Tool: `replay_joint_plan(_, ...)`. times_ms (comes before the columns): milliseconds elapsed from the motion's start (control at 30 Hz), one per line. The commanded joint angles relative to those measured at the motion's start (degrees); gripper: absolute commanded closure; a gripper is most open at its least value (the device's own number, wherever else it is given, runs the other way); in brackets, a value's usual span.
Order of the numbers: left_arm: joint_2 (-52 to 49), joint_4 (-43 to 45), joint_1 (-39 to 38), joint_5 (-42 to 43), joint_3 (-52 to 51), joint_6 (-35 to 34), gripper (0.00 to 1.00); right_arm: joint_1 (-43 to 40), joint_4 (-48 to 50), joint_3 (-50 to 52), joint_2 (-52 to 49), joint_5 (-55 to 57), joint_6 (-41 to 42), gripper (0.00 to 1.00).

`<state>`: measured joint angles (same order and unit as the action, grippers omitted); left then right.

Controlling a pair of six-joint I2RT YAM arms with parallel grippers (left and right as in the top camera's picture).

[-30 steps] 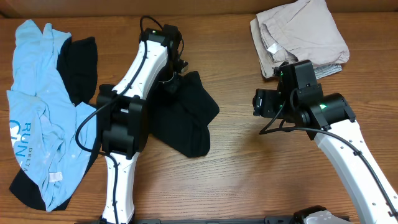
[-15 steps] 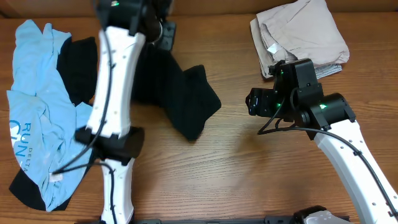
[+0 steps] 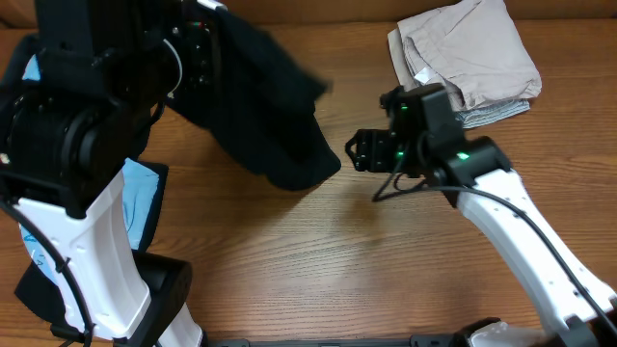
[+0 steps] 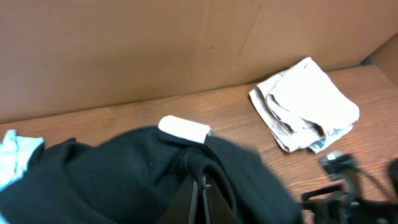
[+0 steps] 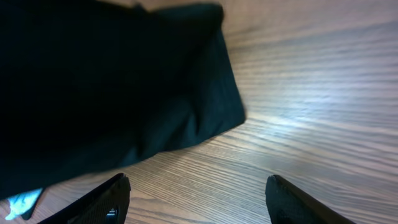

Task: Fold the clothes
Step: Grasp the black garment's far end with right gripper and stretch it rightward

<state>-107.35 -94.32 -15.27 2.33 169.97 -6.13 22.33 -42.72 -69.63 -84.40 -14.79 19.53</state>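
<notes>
The black garment hangs above the table, so my left gripper will move down toward the bare wood beside the light blue T-shirt (image 3: 145, 190) and release the fold.
My left gripper (image 4: 200, 198) is shut on a fold of the black garment (image 3: 275, 116) and holds it high above the table. The cloth hangs down and its lower end (image 3: 294, 173) is near the wood. Its small white tag (image 4: 184, 129) shows in the left wrist view. My right gripper (image 3: 357, 150) is open and empty, just right of the hanging cloth. In the right wrist view its fingers (image 5: 196, 200) sit over bare wood, with the black garment (image 5: 112, 81) ahead of them. The light blue T-shirt (image 3: 145, 190) is mostly hidden under my raised left arm.
Folded beige pieces (image 3: 470, 53) lie at the back right, also seen in the left wrist view (image 4: 305, 112). My raised left arm (image 3: 87, 125) blocks most of the table's left side. A brown wall (image 4: 155, 43) stands behind the table.
My left arm has risen high toward the camera, lifting the black garment off the table. My right gripper has moved left, closer to the hanging cloth.
</notes>
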Motion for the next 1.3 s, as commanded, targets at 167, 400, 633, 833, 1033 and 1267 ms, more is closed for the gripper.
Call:
replay_joint_plan(167,-0.5,0.5,0.2,-4.5,0.0,-1.2,0.96,3.4,1.4,-0.8,-10.3,-2.0,3.3,0.26)
replay_joint_plan(400,-0.7,-0.1,0.3,-7.7,0.0,-1.2,0.96,6.0,1.6,-0.8,-18.8,-3.9,8.7,0.26)
replay_joint_plan(633,-0.8,-0.6,0.3,-8.7,-0.4,-1.2,0.96,10.0,4.6,-0.8,-23.2,2.1,20.2,0.26)
replay_joint_plan(833,-1.0,-1.3,0.3,-8.7,-0.4,-1.2,0.96,13.6,9.9,-0.8,-26.2,3.8,25.7,0.29)
replay_joint_plan(1033,-1.0,-1.4,0.3,-9.5,-0.4,-1.2,0.96,15.3,11.6,-0.8,-28.2,4.5,25.7,0.74)
replay_joint_plan(1267,-0.9,-1.4,0.3,-15.2,-0.3,-2.4,0.96,11.9,8.3,-1.0,-24.8,4.2,21.2,0.96)
